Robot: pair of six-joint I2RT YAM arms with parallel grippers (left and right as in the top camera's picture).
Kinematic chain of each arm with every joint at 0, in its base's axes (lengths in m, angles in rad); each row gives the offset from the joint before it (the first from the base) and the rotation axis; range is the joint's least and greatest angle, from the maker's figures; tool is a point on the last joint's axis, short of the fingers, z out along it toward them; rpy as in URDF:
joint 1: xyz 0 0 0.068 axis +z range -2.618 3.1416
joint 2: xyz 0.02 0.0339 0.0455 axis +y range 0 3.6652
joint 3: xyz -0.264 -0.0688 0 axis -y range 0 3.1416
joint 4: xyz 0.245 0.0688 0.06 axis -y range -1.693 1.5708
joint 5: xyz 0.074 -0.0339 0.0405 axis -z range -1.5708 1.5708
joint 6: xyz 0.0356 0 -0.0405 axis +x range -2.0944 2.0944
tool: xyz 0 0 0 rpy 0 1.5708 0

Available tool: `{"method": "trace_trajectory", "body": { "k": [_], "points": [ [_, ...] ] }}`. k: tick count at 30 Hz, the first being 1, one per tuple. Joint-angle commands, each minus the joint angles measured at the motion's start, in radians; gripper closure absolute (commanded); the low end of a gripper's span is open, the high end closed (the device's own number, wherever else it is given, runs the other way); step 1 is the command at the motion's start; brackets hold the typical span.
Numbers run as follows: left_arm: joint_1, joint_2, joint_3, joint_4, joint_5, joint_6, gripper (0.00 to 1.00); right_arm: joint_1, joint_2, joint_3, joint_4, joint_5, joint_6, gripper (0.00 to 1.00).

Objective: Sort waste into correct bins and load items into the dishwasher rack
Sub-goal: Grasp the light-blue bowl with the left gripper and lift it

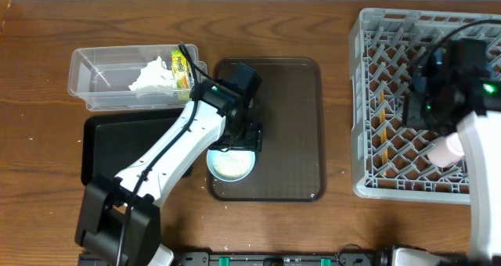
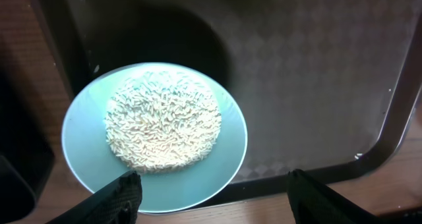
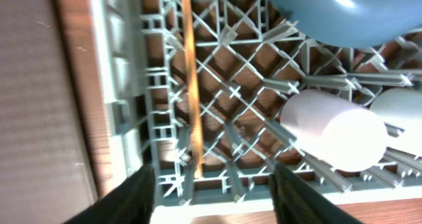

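Note:
My left gripper is open with that thin edge still below its fingers, so it needs to move down next and ease onto the rim of the light-blue bowl (image 1: 249, 158) (image 2: 214, 188).
A pale bluish-white bowl (image 1: 232, 166) with a mound of white rice (image 2: 161, 125) sits at the front left of the brown serving tray (image 1: 290, 125). My left gripper (image 2: 214, 184) is open and empty, just above the bowl's near rim (image 2: 217, 178); overhead it shows as (image 1: 243, 137). My right gripper (image 3: 214, 178) is open and empty over the grey dishwasher rack (image 1: 368, 31). In the rack lie a wooden chopstick (image 3: 191, 85), a pink cup (image 3: 333, 128), a pale cup (image 3: 402, 118) and a blue bowl (image 3: 343, 13). The tissue (image 1: 149, 77) and snack wrapper (image 1: 182, 69) lie in the clear tub (image 1: 94, 70).
The black tray (image 1: 109, 141) lies left of the serving tray, below the clear tub, partly under my left arm. The pink cup also shows overhead (image 1: 446, 150) beside my right arm. The rack reaches the table's right edge.

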Motion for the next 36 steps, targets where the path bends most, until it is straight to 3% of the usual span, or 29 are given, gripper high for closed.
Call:
{"method": "trace_trajectory", "body": {
  "k": [1,11,15,22,30,36],
  "points": [
    [-0.014,0.039,0.004,0.021,-0.006,-0.023,0.27,-0.013,-0.048,0.001,-0.012,-0.040,0.002,0.41],
    [-0.085,0.171,-0.004,0.105,-0.007,-0.023,0.34,-0.012,-0.045,0.000,-0.040,-0.064,0.002,0.40],
    [-0.097,0.229,-0.006,0.106,-0.007,-0.022,0.50,-0.012,-0.045,0.000,-0.043,-0.064,0.002,0.41],
    [-0.095,0.236,-0.005,0.098,-0.028,-0.018,0.94,-0.012,-0.045,0.000,-0.045,-0.063,0.002,0.42],
    [-0.021,0.080,-0.002,0.030,-0.050,0.032,0.94,-0.012,-0.045,0.000,-0.049,-0.062,0.002,0.42],
    [0.150,-0.073,-0.002,0.005,0.185,0.227,0.94,-0.012,-0.045,0.000,-0.052,-0.061,0.002,0.43]
  ]
}}
